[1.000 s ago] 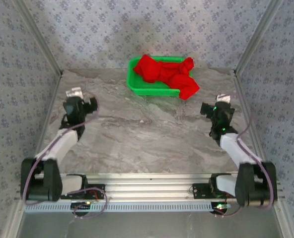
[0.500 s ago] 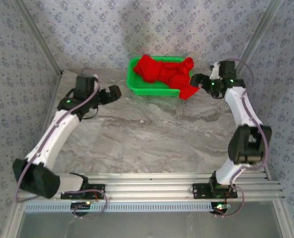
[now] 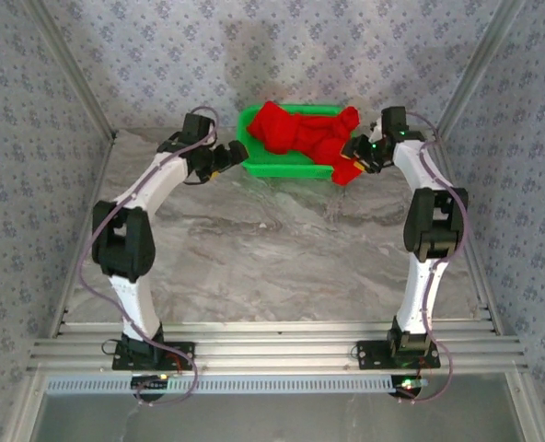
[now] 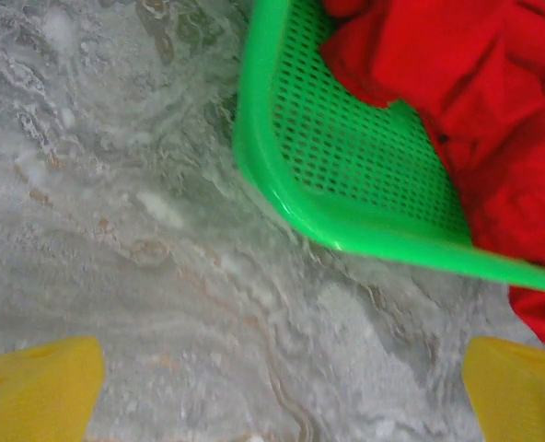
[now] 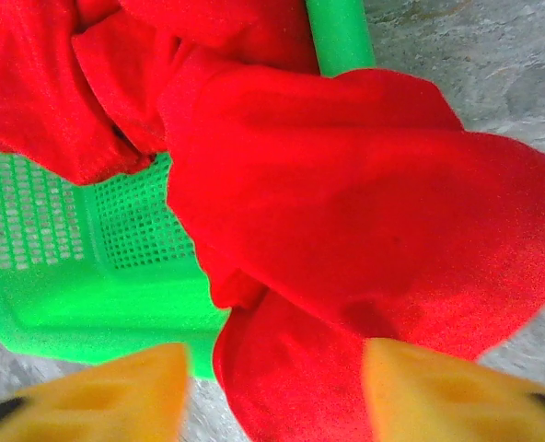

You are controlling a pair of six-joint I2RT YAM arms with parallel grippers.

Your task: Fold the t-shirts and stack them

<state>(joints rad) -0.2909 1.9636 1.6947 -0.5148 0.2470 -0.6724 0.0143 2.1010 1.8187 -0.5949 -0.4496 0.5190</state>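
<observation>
The left gripper moves outward and down to the basket's nearest side rim (image 3: 242, 134) (image 4: 253, 110) next, its open fingers straddling that cloth-free edge.
The bright red t-shirt (image 3: 305, 136) lies crumpled in the green basket (image 3: 277, 168) at the back of the table, with one part spilling over the basket's right front rim onto the marble. No print shows. My left gripper (image 3: 232, 154) hovers open just left of the basket's front corner, its yellow fingertips (image 4: 35, 390) wide apart over bare marble, and the basket (image 4: 259, 157) and shirt (image 4: 480, 101) lie ahead. My right gripper (image 3: 352, 152) is closing at the overhanging cloth, and red fabric (image 5: 346, 239) lies between its yellow fingers (image 5: 434, 396).
The basket's mesh floor (image 5: 61, 230) shows left of the shirt. Patterned walls and metal frame posts (image 3: 75, 83) close in the table's sides and back. Grey marble tabletop (image 3: 272, 249) stretches between the basket and the arm bases.
Both arms have reached from the table's sides up to the basket. The left gripper moved right to the basket's left corner, and the right gripper closed in on the hanging cloth.
</observation>
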